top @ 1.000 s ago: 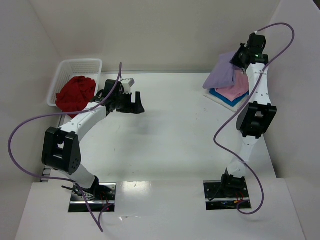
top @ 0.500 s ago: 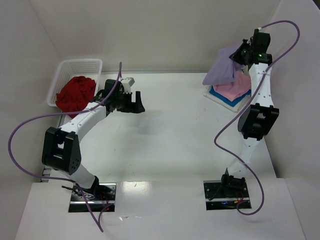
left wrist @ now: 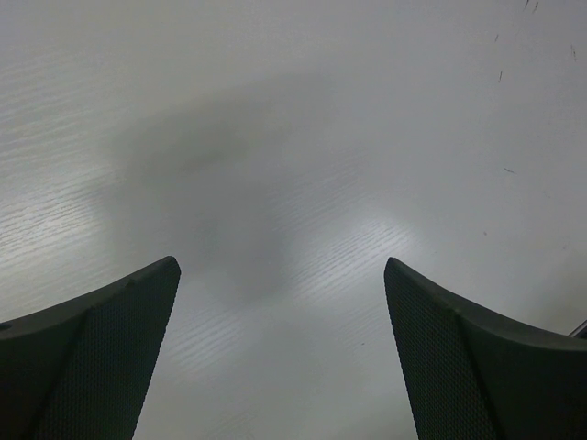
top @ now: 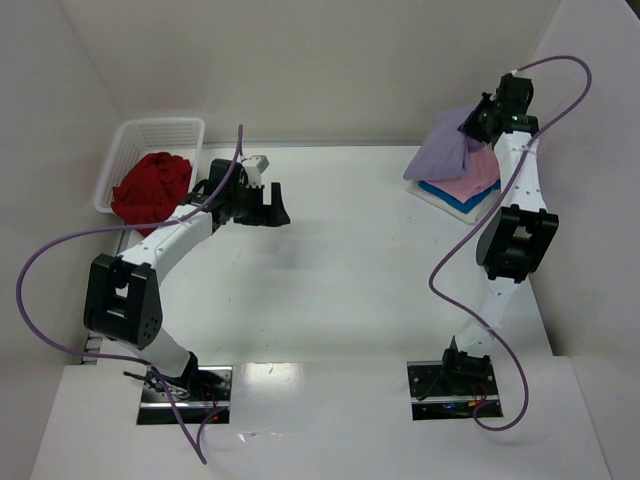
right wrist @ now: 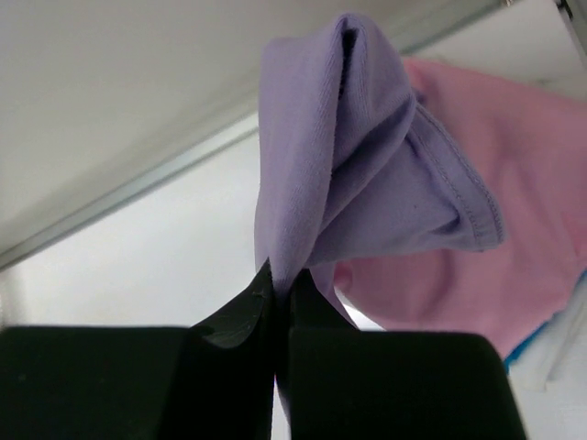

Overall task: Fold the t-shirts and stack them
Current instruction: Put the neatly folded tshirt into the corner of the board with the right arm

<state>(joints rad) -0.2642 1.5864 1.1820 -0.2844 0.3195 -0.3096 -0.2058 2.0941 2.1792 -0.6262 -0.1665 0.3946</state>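
The pink t-shirt is uncovered at its side by the nearby side wall. My right gripper should next move back and toward that wall, then lower over the t-shirt.
My right gripper is shut on the folded lavender t-shirt and holds it hanging above the stack at the far right; the wrist view shows its jaws pinching the lavender cloth. Under it lies the pink t-shirt on the bright blue t-shirt; the pink one also shows in the right wrist view. The deep red t-shirt is bunched in the white basket at the far left. My left gripper is open and empty above bare table.
White walls close the table at the back and both sides. The blue and pink shirts rest on a folded white t-shirt near the right wall. Purple cables loop off both arms.
My right gripper with the lavender t-shirt shifted only slightly, staying at about the same height over the stack. The left arm has not moved.
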